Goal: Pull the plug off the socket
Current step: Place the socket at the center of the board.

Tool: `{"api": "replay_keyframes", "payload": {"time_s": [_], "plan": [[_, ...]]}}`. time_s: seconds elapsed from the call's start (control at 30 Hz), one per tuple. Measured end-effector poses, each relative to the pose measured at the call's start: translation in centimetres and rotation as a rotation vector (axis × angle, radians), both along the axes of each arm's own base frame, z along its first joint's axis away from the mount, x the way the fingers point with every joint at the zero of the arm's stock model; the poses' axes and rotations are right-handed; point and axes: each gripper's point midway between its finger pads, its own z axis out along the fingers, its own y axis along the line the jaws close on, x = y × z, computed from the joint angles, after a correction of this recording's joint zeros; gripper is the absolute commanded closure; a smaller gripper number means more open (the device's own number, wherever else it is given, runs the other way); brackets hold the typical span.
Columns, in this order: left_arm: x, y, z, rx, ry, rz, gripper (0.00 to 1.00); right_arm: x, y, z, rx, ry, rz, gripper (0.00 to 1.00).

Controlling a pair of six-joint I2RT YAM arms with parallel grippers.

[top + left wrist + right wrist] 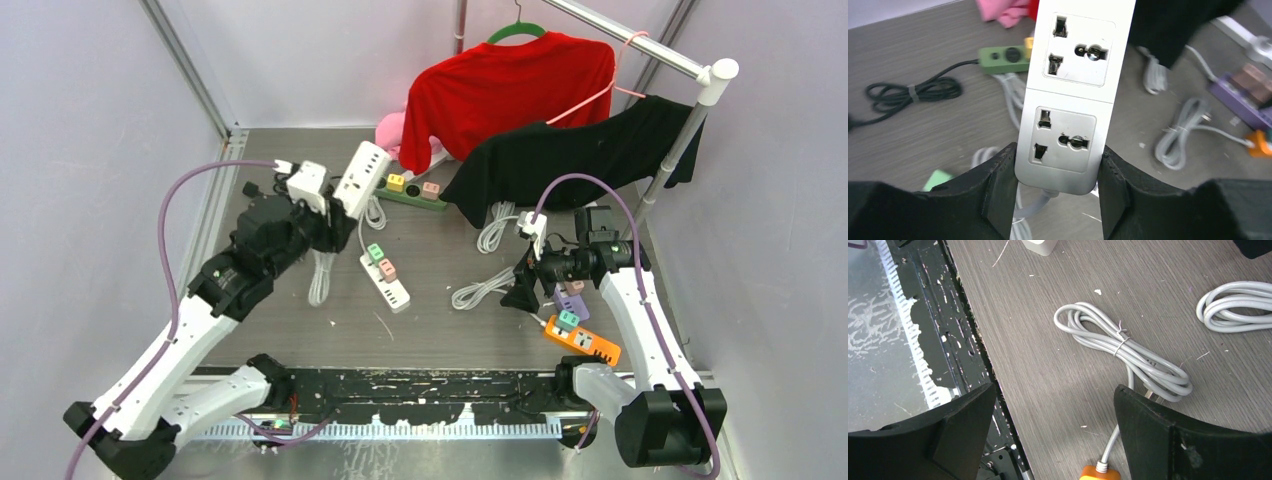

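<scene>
I will swing my left gripper to the left in the top view next and lower the white socket strip onto the table point(279, 296), because the sockets that show on it are empty.
My left gripper point(1055, 185) is shut on the cable end of a white socket strip point(1068, 100), one finger on each long side. In the top view the socket strip point(361, 177) is tilted up off the table above the left gripper point(335, 225). Both sockets that show in the left wrist view are empty, and no plug sits in them. My right gripper point(1055, 430) hangs open over a coiled grey cable, in the top view point(522, 290) at the right. A coiled grey cable point(1123, 342) lies beside its right finger, metal plug prongs point(1150, 394) peeking out there.
On the table lie a green strip point(412, 192), a white strip with green and pink plugs point(385, 275), a purple strip point(572, 302) and an orange strip point(582, 338). Red point(505, 85) and black point(580, 150) shirts hang from a rail at the back right. A black slotted rail point(955, 330) edges the near side.
</scene>
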Motion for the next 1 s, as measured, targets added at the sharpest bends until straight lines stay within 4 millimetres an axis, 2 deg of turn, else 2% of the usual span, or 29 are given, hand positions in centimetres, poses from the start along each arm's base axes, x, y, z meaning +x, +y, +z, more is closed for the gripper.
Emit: {"api": "replay_keyframes", "payload": {"time_s": [0.07,0.1,0.13,0.2,0.33,0.47,0.63,0.77,1.0], "plan": [[1.8,2.1,-0.2,-0.001,0.013,0.082,1.0,0.0,0.0,0.0,0.0,0.0,0.0,0.08],[2.0,2.3,-0.2,-0.006,0.019,0.085,1.0,0.0,0.0,0.0,0.0,0.0,0.0,0.08],[3.7,4.6,-0.9,-0.006,0.043,0.172,1.0,0.0,0.0,0.0,0.0,0.0,0.0,0.08],[5.7,7.6,-2.1,-0.021,0.094,0.285,1.0,0.0,0.0,0.0,0.0,0.0,0.0,0.08],[8.6,12.4,-4.3,-0.111,0.178,0.456,1.0,0.0,0.0,0.0,0.0,0.0,0.0,0.08],[10.9,17.1,-8.4,-0.238,0.294,0.656,1.0,0.0,0.0,0.0,0.0,-0.002,0.002,0.08],[12.6,19.8,-14.3,-0.331,0.467,0.84,0.98,-0.1,0.1,0.2,0.005,-0.013,0.008,0.08],[12.8,20.9,-18.2,-0.353,0.58,0.927,0.77,-0.2,0.2,0.4,0.013,-0.021,0.017,0.08],[13.9,22.8,-20.4,-0.393,0.596,1.042,0.42,-0.6,0.4,0.8,0.029,-0.036,0.031,0.08]]}}
